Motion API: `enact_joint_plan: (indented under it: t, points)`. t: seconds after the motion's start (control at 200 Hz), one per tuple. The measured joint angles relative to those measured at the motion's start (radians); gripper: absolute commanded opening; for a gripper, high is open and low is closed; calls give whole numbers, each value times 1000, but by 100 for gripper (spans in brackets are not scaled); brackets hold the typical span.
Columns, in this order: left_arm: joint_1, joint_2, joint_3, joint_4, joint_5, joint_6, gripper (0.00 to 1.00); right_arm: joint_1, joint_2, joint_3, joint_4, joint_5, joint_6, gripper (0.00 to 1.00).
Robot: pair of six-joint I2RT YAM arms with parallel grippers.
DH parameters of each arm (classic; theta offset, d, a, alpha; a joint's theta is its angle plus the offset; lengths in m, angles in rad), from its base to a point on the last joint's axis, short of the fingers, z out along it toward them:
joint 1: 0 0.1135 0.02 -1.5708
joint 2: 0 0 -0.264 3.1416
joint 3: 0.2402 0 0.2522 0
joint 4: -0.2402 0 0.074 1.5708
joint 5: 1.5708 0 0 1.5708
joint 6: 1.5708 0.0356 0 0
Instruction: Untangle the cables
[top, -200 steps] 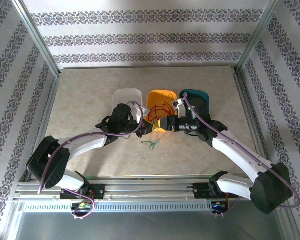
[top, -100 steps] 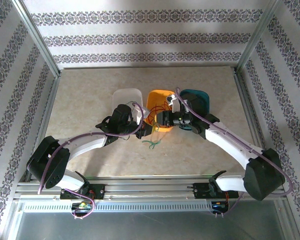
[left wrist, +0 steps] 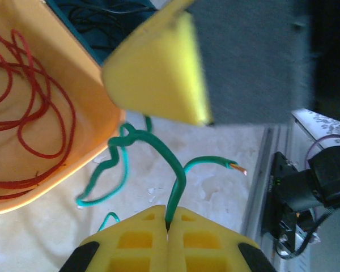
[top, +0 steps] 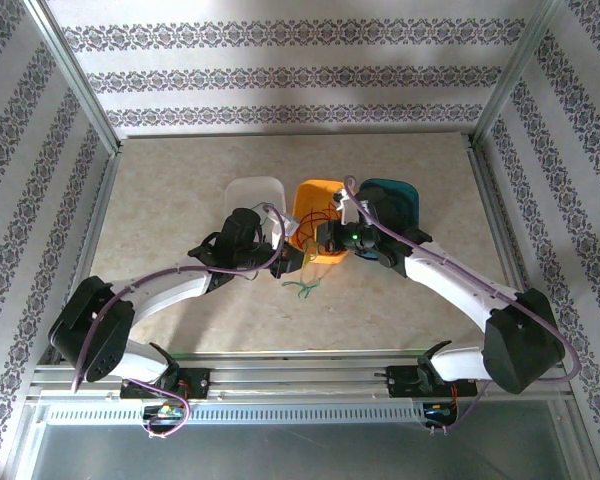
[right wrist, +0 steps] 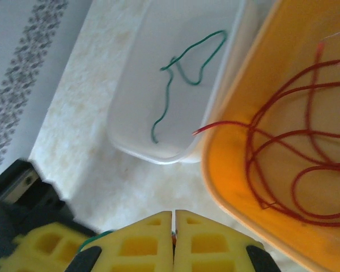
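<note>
My left gripper will swing outward, away from the right gripper, and release the green cable over the white tray [top: 255, 197], where another green one lies.
My left gripper [left wrist: 169, 224] is shut on a green cable [left wrist: 178, 175] that rises from the pinch and curls over the table beside the orange tray [left wrist: 96, 107]. One copper-tipped end [left wrist: 237, 168] hangs free. In the top view both grippers meet in front of the orange tray, the left gripper [top: 291, 259] just left of the right gripper [top: 317, 240]. My right gripper [right wrist: 174, 218] is shut, with a sliver of green and copper showing between its pads. Red cable [right wrist: 283, 164] lies looped in the orange tray [right wrist: 226, 170]. Another green cable [right wrist: 181, 68] lies in the white tray [right wrist: 137, 148].
The teal tray [top: 398, 196] at the right holds dark cables [left wrist: 96, 10]. A small green tangle [top: 302, 288] lies on the table in front of the trays. Open table stretches to the left and right of the three trays.
My right gripper has moved only slightly left and back at the orange tray's front, close beside the left gripper. The left arm has barely moved.
</note>
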Motion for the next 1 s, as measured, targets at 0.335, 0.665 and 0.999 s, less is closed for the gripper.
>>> enact_joint_plan:
  t: [0.335, 0.665, 0.999]
  points:
    - [3, -130, -69, -41, 40, 3, 0, -167, -120, -90, -31, 135, 60, 0]
    - [35, -132, -81, -15, -87, -7, 0, -134, -149, -94, -14, 75, 63, 45]
    - [159, -148, -108, 95, -308, -100, 0, -118, -167, -91, -5, 146, 66, 47]
